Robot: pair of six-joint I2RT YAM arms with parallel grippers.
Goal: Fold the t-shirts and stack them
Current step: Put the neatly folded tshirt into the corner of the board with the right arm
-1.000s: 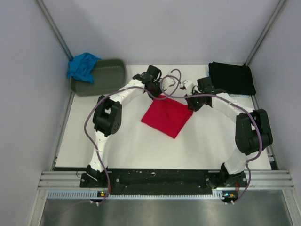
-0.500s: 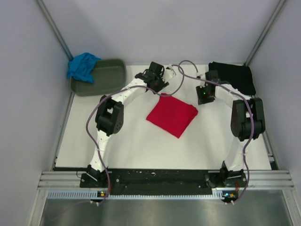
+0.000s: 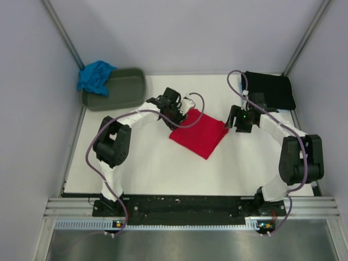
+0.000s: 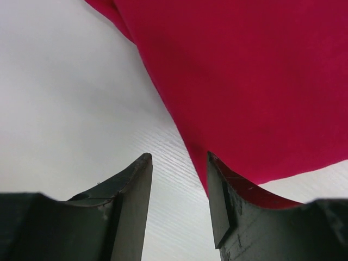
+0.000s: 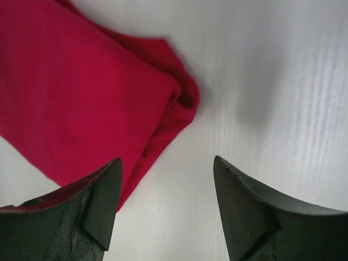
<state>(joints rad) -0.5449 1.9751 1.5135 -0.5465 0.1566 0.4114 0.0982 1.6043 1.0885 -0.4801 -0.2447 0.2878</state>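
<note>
My right gripper lowers to its left in the top view next, toward the red t-shirt's layered edge (image 3: 218, 140) (image 5: 145, 155) below, since the gripper's fingers frame bare table.
The red t-shirt (image 3: 199, 132) lies folded into a small square in the middle of the white table. My left gripper (image 3: 175, 115) hovers at its left corner, open, with bare table between the jaws; the red cloth (image 4: 255, 81) lies just beyond the right finger. My right gripper (image 3: 232, 120) is open at the shirt's right corner, the red fold (image 5: 87, 98) lying by its left finger, nothing held. The black t-shirt (image 3: 267, 89) lies folded at the back right. The turquoise t-shirt (image 3: 95, 76) is bunched on the tub at the back left.
A grey-green oval tub (image 3: 115, 89) stands at the back left corner, against the left wall. White enclosure walls close in the table on three sides. The arms' base rail (image 3: 185, 205) runs along the near edge.
Both grippers have let go of the red shirt and opened. The shirt now lies flat, shifted slightly right. Both arms are now beside its left and right corners.
</note>
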